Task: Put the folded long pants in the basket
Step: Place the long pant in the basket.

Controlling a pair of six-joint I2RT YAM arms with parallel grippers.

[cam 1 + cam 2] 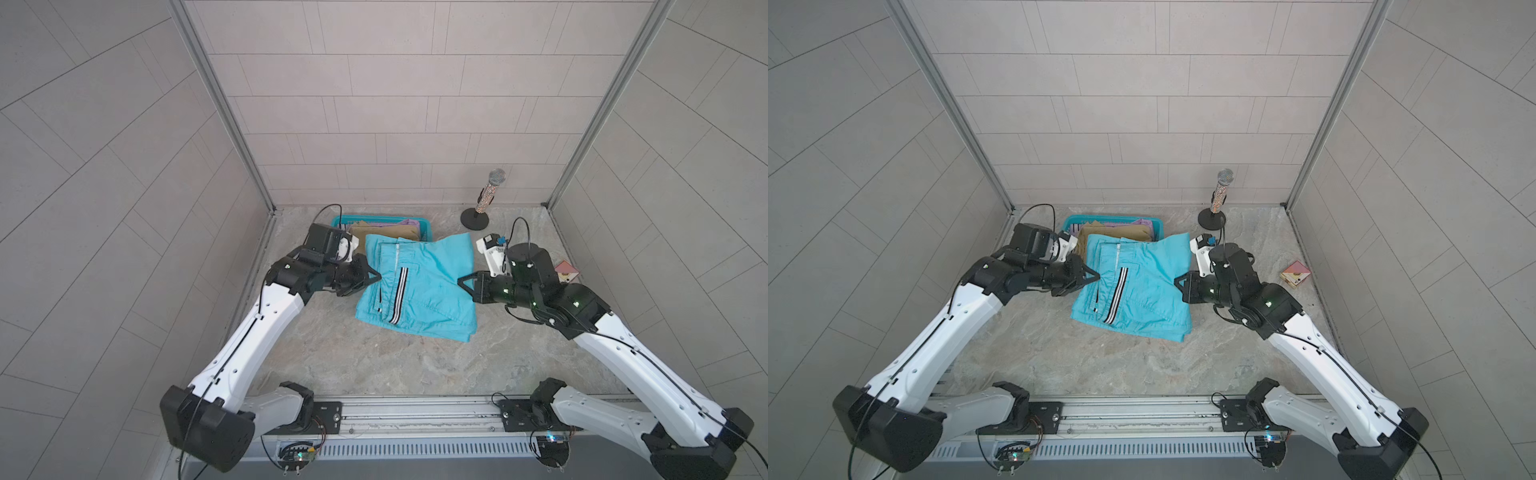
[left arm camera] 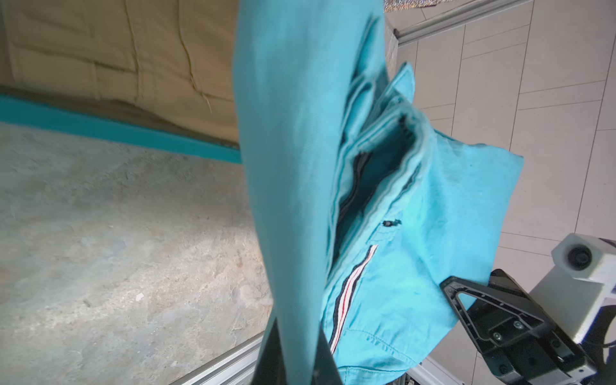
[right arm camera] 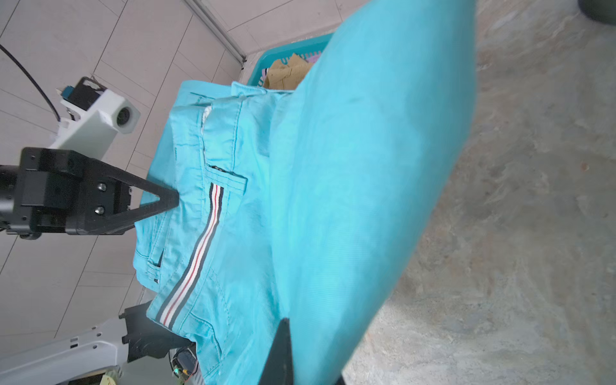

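The turquoise pants hang in front of the basket, so the left gripper should next carry the edge of the cloth outward, then down over the khaki pants in the basket (image 2: 128,57), and then release it.
The turquoise folded long pants (image 1: 419,286) (image 1: 1138,286) with black-and-white side stripes hang spread between my two grippers, just in front of the basket (image 1: 424,226) (image 1: 1156,222). My left gripper (image 1: 376,277) (image 2: 296,353) is shut on the cloth's left edge. On the opposite edge my right gripper (image 1: 461,281) (image 3: 313,360) is also shut. The pants' far edge overlaps the basket's front rim (image 2: 116,130) in both top views. Inside the basket lie khaki pants (image 1: 386,232) (image 2: 116,50) on top of lilac pants (image 1: 374,223).
A glittery microphone on a black round stand (image 1: 486,199) stands at the back right. A small pink box (image 1: 566,270) lies by the right wall. Tiled walls close in three sides; a metal rail (image 1: 415,411) runs along the front.
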